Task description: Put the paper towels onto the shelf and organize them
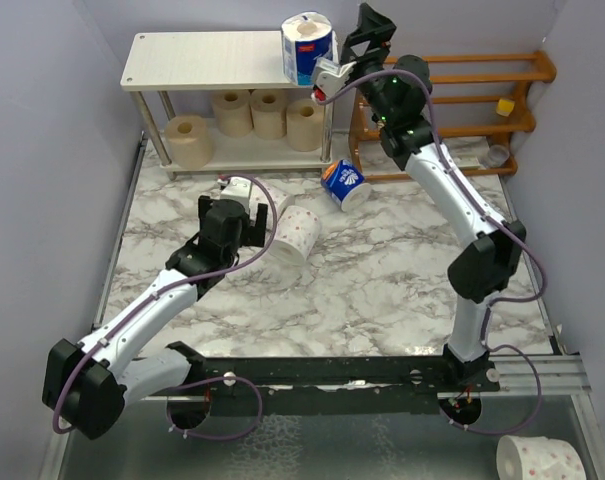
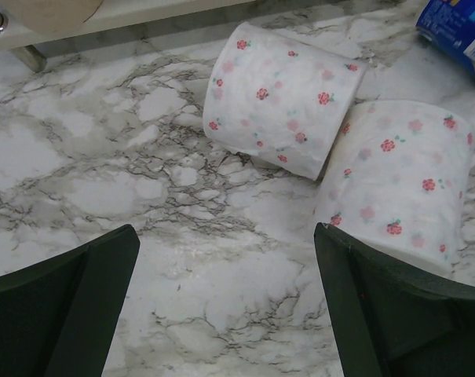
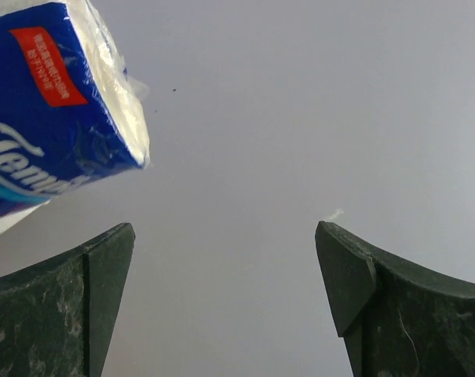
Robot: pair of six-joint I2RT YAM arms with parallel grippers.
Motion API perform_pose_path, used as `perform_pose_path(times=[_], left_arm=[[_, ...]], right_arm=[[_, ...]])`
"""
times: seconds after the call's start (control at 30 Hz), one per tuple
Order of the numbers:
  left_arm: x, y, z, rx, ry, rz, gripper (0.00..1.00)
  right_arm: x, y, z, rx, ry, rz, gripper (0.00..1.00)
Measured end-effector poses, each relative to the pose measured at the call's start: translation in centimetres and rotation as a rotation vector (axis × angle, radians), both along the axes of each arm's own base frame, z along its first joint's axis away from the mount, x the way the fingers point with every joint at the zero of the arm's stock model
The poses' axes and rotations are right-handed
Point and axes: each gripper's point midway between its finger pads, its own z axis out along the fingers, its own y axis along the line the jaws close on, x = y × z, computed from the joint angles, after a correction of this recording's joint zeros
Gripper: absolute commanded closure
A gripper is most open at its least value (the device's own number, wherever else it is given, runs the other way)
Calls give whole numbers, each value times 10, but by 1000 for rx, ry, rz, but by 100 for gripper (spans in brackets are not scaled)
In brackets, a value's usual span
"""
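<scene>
The fingers of my left gripper span bare tabletop, so next I will turn it to the right in the top view and down onto the nearer roll's near corner [image 1: 277,251] [image 2: 331,218].
The shelf [image 1: 197,60] stands at the back left. One blue-and-white wrapped roll [image 1: 307,47] stands upright on the right end of its top board. Several tan rolls [image 1: 269,112] sit on the lower board. A second blue-wrapped roll [image 1: 343,184] lies on the table. My right gripper [image 1: 370,25] is open and empty, just right of the top roll [image 3: 49,102], apart from it. My left gripper [image 1: 254,215] is open low over the table, beside two pink-dotted white rolls [image 2: 284,98] [image 2: 402,184] lying on their sides. Its right finger [image 2: 394,314] is close to the nearer roll.
An orange-brown wooden rack [image 1: 472,95] stands at the back right with a small yellow object [image 1: 504,106] on it. Another pink-dotted roll [image 1: 540,460] lies off the table at the front right. Grey walls close in the left, back and right sides.
</scene>
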Motion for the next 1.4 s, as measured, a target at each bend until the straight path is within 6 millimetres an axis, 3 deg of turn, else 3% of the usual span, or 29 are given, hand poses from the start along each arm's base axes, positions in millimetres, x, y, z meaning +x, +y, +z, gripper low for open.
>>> perform_pose_path(times=[0.07, 0.2, 0.3, 0.4, 0.5, 0.63, 0.7, 0.77, 0.83, 1.03, 1.27, 1.33, 1.4], left_arm=[[-1, -3, 4, -66, -12, 24, 1], [-6, -20, 19, -209, -33, -8, 1], [-11, -33, 29, -278, -42, -62, 1], [-18, -53, 31, -287, -8, -181, 1], [-25, -73, 30, -268, 33, -324, 1], [-40, -89, 22, -231, 53, -477, 1], [-46, -94, 17, -209, 52, -525, 1], [-53, -99, 9, -184, 52, -583, 1], [-59, -102, -3, -150, 66, -619, 1], [-47, -108, -23, 56, 101, -623, 1], [-25, -111, -11, 369, 22, -629, 3], [-23, -106, -15, 438, 11, -654, 3], [-22, -102, -19, 495, 6, -671, 5]], right_arm=[[-13, -10, -2, 39, 51, 0, 0], [-69, -41, -15, 17, 88, -12, 0], [-102, -55, -41, -34, 122, 0, 0], [-119, -59, -75, -35, 264, 32, 0], [-127, -62, -119, 0, 467, 43, 0], [-152, -76, -213, 6, 746, 21, 0], [-184, -85, -269, 3, 901, 27, 0], [-217, -95, -304, 19, 1039, 33, 0], [-239, -100, -311, 65, 1131, 58, 0], [-277, -123, -292, 269, 1169, 67, 0], [-309, -132, -360, 343, 1350, 9, 0], [-313, -137, -375, 383, 1389, -34, 0], [-312, -140, -378, 424, 1394, -68, 0]])
